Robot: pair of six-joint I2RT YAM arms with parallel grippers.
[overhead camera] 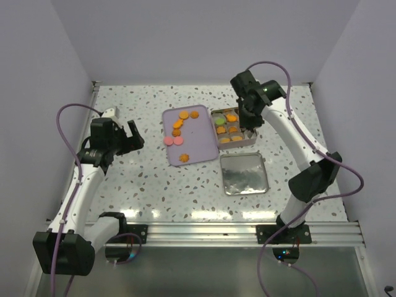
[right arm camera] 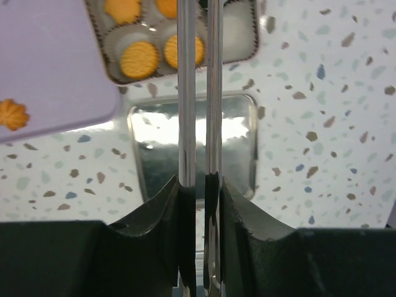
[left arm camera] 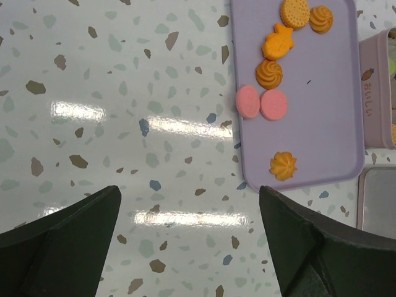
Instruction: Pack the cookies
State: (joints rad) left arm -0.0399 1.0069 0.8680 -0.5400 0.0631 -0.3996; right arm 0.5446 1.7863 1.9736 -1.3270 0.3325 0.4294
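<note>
I will move my right gripper off the tin [overhead camera: 249, 140] and down next, and let go of the tongs on the empty tabletop, which is below the gripper and to its right in the top view.
Several orange cookies [overhead camera: 180, 122] and two pink ones [overhead camera: 172, 141] lie on the lilac tray [overhead camera: 195, 150]; they also show in the left wrist view [left arm camera: 273, 74]. More cookies [overhead camera: 230, 129] sit in paper cups in the square tin [overhead camera: 249, 140], two of them clear in the right wrist view [right arm camera: 138, 59]. My right gripper [overhead camera: 247, 115] is over the tin, shut on metal tongs [right arm camera: 187, 93]; the tong tips are out of view. My left gripper [left arm camera: 189, 210] is open and empty over bare table, left of the tray.
The tin's shiny lid [overhead camera: 243, 174] lies flat in front of the tin and shows under the tongs [right arm camera: 154, 148]. One flower cookie [left arm camera: 283, 166] lies near the tray's near edge. White walls close in the speckled table on three sides.
</note>
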